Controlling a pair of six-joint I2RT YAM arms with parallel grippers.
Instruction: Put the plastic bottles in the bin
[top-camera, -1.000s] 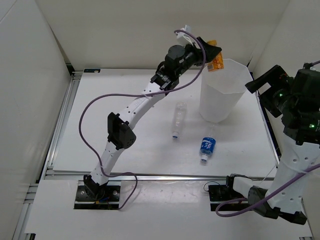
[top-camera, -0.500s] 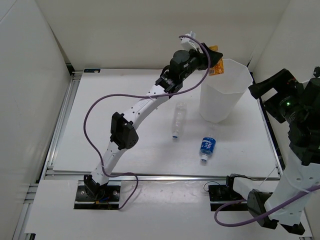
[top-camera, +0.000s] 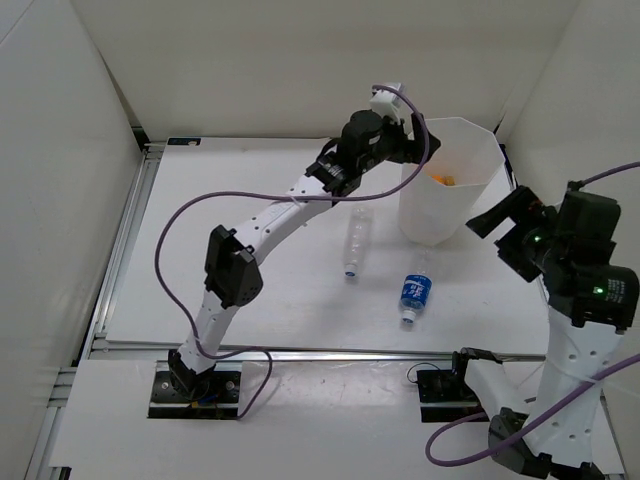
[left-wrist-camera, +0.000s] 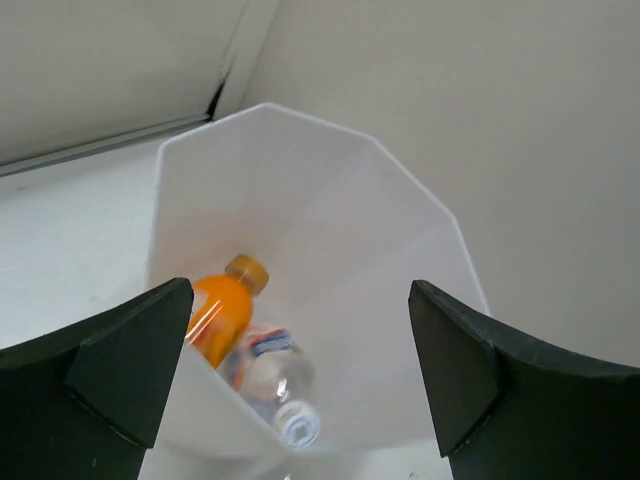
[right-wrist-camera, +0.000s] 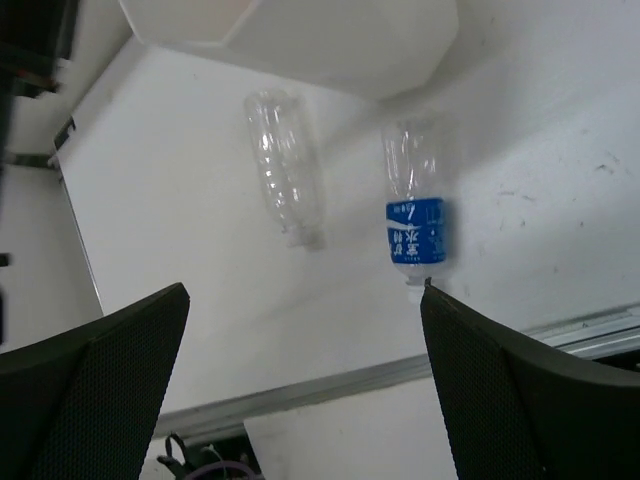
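My right gripper will go left in the top view and down over the blue-label bottle (top-camera: 415, 292), as the bottle is on the tabletop outside the bin.
My left gripper (top-camera: 412, 140) hangs open over the near-left rim of the white bin (top-camera: 428, 215), with nothing between its fingers. Inside the bin (left-wrist-camera: 330, 230) the orange bottle (left-wrist-camera: 220, 315) lies beside a clear bottle (left-wrist-camera: 277, 378); from above the orange one (top-camera: 446, 180) shows at the bottom. On the table lie the slim clear bottle (top-camera: 357, 240) and the blue-label bottle (top-camera: 415, 292). My right gripper (top-camera: 496, 245) is open in the air right of them, looking down on the slim bottle (right-wrist-camera: 285, 165) and the blue-label bottle (right-wrist-camera: 413, 212).
White walls close in the table at the back and on both sides. A metal rail (top-camera: 320, 352) runs along the near edge, with both arm bases below it. The bin's base (right-wrist-camera: 300, 40) fills the top of the right wrist view.
My left gripper opened and the orange bottle fell from it into the bin. The right arm swung down and leftward, towards the bottles on the table.
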